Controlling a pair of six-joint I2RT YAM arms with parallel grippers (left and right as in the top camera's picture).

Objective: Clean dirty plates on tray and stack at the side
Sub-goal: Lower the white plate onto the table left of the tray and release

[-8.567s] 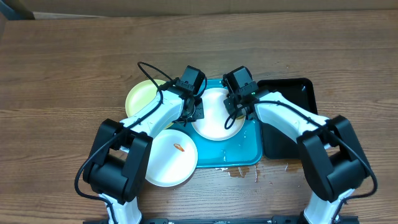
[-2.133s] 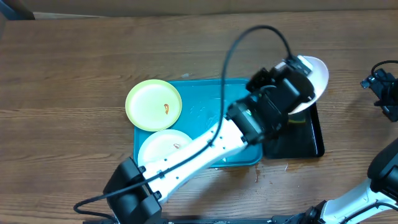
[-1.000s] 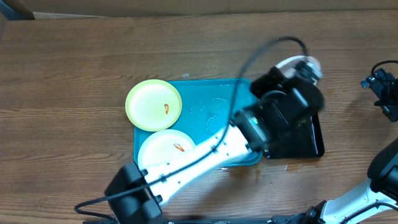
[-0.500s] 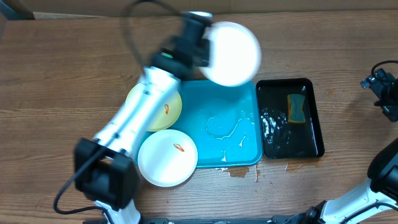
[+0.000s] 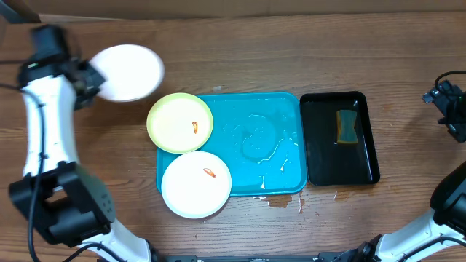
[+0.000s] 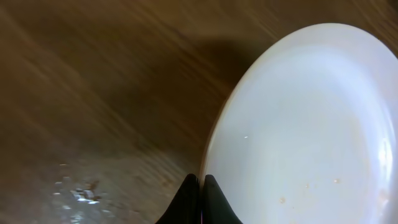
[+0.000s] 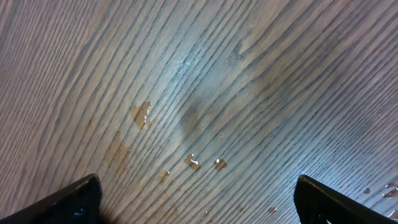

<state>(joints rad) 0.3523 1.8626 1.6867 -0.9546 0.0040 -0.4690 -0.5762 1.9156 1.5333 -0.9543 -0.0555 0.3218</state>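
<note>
My left gripper moves back next and brings the white plate down onto the bare wood (image 5: 114,108) beside the yellow-green plate.
In the overhead view my left gripper (image 5: 93,78) is at the far left, shut on the rim of a white plate (image 5: 128,71) held over bare wood. The left wrist view shows its fingers (image 6: 200,186) pinched on that plate (image 6: 311,124), which carries a few faint specks. A yellow-green plate (image 5: 180,122) with an orange smear overlaps the turquoise tray (image 5: 266,142) at its back-left corner. Another white smeared plate (image 5: 196,184) lies on the tray's front-left corner. My right gripper (image 7: 202,202) stands open over wet wood, at the table's right edge (image 5: 448,105).
A black tray (image 5: 364,164) holding water and a yellow-green sponge (image 5: 346,126) sits right of the turquoise tray. Water pools on the turquoise tray's middle, and a small spill (image 5: 280,200) lies at its front edge. Droplets (image 7: 193,162) dot the wood under the right gripper.
The left arm has swung the white plate from above the tray's back edge to the far left of the table. The right arm has moved out to the table's right edge and opened its gripper.
</note>
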